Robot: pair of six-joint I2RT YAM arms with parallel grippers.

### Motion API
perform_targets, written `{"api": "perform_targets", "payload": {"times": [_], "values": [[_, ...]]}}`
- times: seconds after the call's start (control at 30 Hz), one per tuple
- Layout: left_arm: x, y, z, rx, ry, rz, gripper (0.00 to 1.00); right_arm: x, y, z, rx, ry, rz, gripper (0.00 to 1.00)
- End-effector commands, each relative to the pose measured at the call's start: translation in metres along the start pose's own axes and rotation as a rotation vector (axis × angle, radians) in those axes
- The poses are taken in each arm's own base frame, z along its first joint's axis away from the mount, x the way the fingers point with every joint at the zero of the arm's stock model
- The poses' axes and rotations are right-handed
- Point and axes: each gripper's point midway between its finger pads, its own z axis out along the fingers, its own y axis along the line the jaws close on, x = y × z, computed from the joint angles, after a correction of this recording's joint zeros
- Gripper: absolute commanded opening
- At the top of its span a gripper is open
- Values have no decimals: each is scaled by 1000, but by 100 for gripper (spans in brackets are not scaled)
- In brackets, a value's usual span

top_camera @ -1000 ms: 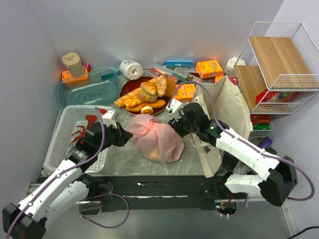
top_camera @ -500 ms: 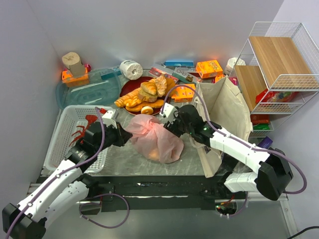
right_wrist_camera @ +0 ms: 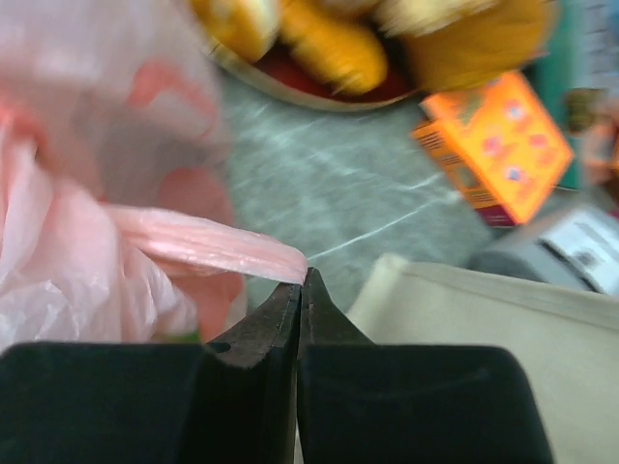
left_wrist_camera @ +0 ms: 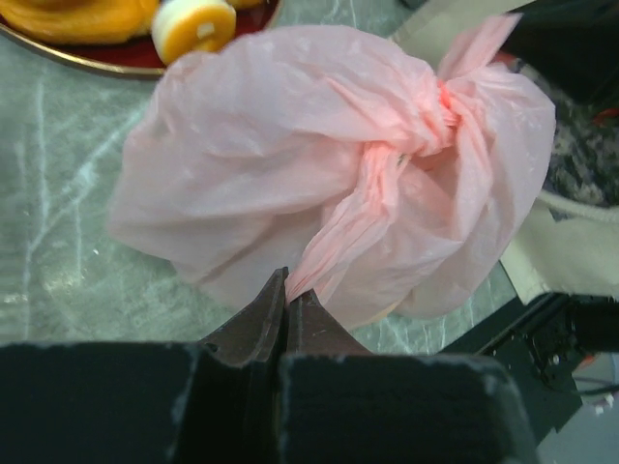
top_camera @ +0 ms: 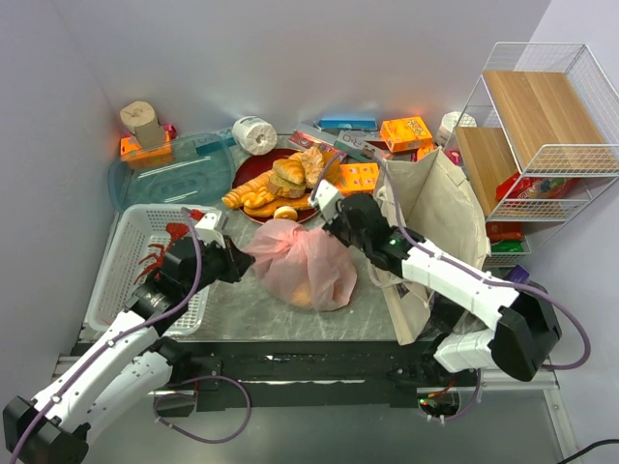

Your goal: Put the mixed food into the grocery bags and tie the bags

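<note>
My left gripper pulls toward the white basket to its left in the top view next, tightening the knot, then releases the piece of the bag.
The pink plastic grocery bag (top_camera: 305, 266) lies bunched in the middle of the table, with a knot (left_wrist_camera: 440, 106) twisted into its top. My left gripper (top_camera: 237, 263) is at its left side, shut on a stretched strip of the bag (left_wrist_camera: 338, 232). My right gripper (top_camera: 329, 217) is at the bag's upper right, shut on the tip of a pink handle (right_wrist_camera: 213, 246). The mixed food inside is mostly hidden; only a yellowish shape (top_camera: 305, 295) shows through the plastic. The beige canvas tote (top_camera: 440, 208) stands open just right of the pink bag.
A red plate of breads (top_camera: 285, 184) sits behind the bag. A white basket (top_camera: 131, 280) holding a red lobster is at the left, a blue tray (top_camera: 174, 169) behind it. Orange boxes (top_camera: 406, 132) line the back; a wire shelf (top_camera: 542, 126) fills the right.
My right gripper moved left and up to the bag's top and shut on the pink handle. The bag has shifted slightly. My left gripper kept its hold.
</note>
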Motion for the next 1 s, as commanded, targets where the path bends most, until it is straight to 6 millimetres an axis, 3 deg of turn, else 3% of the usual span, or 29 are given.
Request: {"api": "perform_targets", "payload": {"times": [0.0, 0.07, 0.13, 0.3, 0.43, 0.47, 0.53, 0.57, 0.63, 0.97], "values": [[-51, -2, -11, -62, -156, 17, 1, -71, -85, -57, 350, -175, 164, 0], [-63, -4, -11, -71, -163, 27, 1, -81, -111, -74, 464, -185, 182, 0], [-74, 1, -10, -106, -192, 23, 1, -84, -125, -80, 511, -189, 197, 0], [-88, 22, -20, -177, -300, -51, 1, -55, -147, -71, 549, -142, 301, 0], [-76, 42, -33, -222, -359, -147, 1, -14, -148, -50, 561, -38, 345, 0], [-62, 51, -31, -242, -348, -170, 1, -6, -146, -43, 561, -15, 353, 0], [-59, 57, -42, -253, -403, -227, 1, 10, -148, -36, 574, 17, 371, 0], [-45, 66, -41, -277, -385, -247, 1, 17, -147, -31, 575, 35, 382, 0], [-44, 71, -49, -293, -428, -285, 1, 28, -148, -28, 582, 57, 397, 0], [-42, 84, -66, -368, -474, -319, 1, 46, -158, -29, 607, 90, 428, 0]]}}
